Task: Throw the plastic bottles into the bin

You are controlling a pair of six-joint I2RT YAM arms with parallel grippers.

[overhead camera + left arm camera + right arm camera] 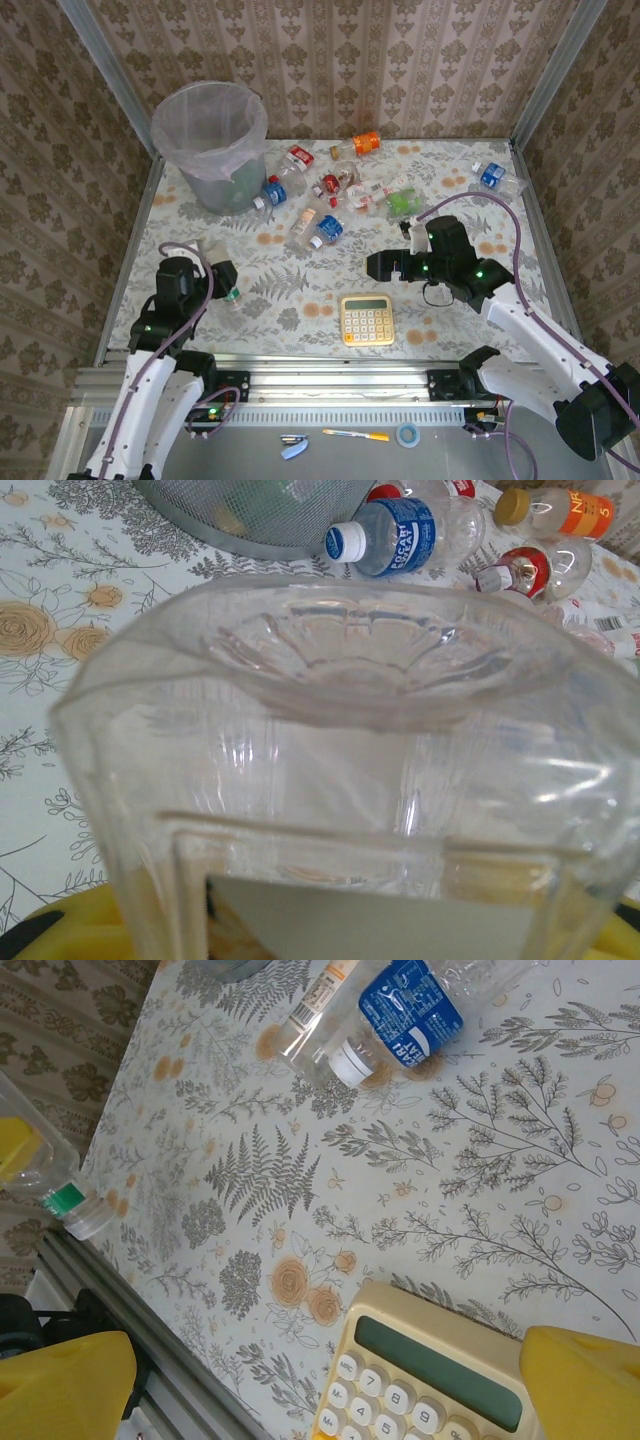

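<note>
The bottle goes up and outward with my left gripper over the grey bin's opening (208,128) next for release, since the bin stands outward of my gripper.
My left gripper (222,278) is shut on a clear plastic bottle (213,252) near the table's front left. In the left wrist view the bottle's ribbed base (350,680) sits close to the lens, between the yellow fingers (40,932). The right wrist view catches its green band and white cap (72,1205). The grey bin (210,140) with its whitish liner stands at the back left. Several bottles (320,190) lie to its right, among them a blue-labelled one (410,1010) and an orange-labelled one (362,144). My right gripper (385,265) hovers open above the table's middle, holding nothing.
A yellow calculator (367,320) lies near the front edge, just under my right gripper's fingers (585,1380). One blue-labelled bottle (493,177) lies apart at the back right. Metal rails (330,360) edge the table, and patterned walls enclose it.
</note>
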